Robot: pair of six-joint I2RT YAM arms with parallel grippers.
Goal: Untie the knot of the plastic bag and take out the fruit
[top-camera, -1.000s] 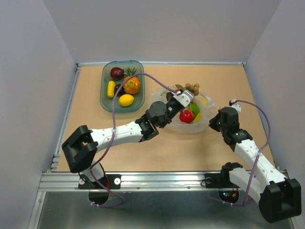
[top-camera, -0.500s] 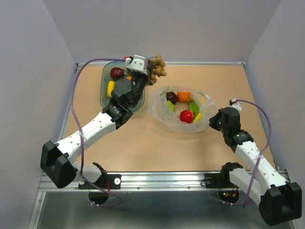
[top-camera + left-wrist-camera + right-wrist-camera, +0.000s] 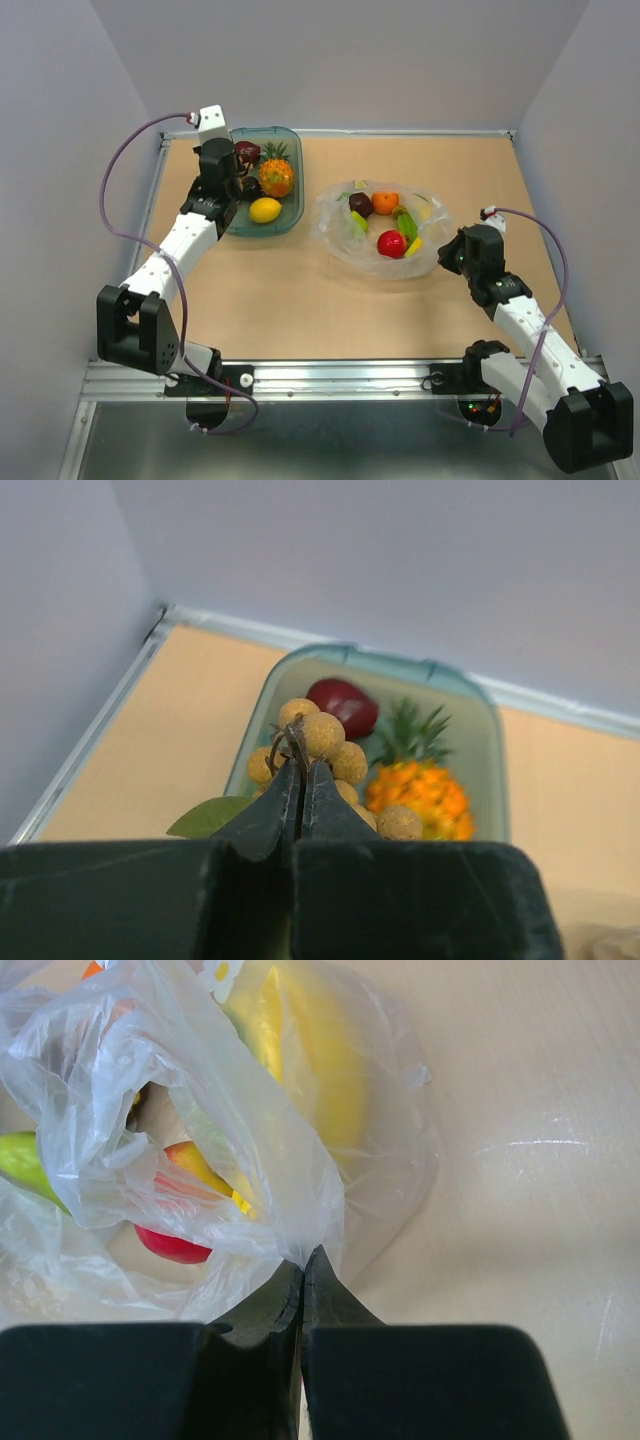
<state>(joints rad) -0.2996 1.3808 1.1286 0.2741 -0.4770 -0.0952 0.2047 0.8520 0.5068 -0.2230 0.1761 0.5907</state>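
Next, my left gripper will tilt its fingers downward and lower the cluster to the tray's near end beside the lemon.
The plastic bag lies open in the middle of the table; no knot shows. Inside it are a round orange, a red apple, a green piece and a dark fruit. My left gripper is shut on the stem of the cluster of brownish balls and holds it over the green-tinted tray. In the top view the left gripper is at the tray's left side. My right gripper is shut on the bag's right edge, next to a yellow banana.
The tray at the back left holds a pineapple, a lemon and a dark red fruit. Walls close the table on the left, back and right. The right arm lies along the right side.
My left arm lifted the cluster of brownish balls out of the bag and swung it left to the tray. The right gripper kept its hold on the bag.
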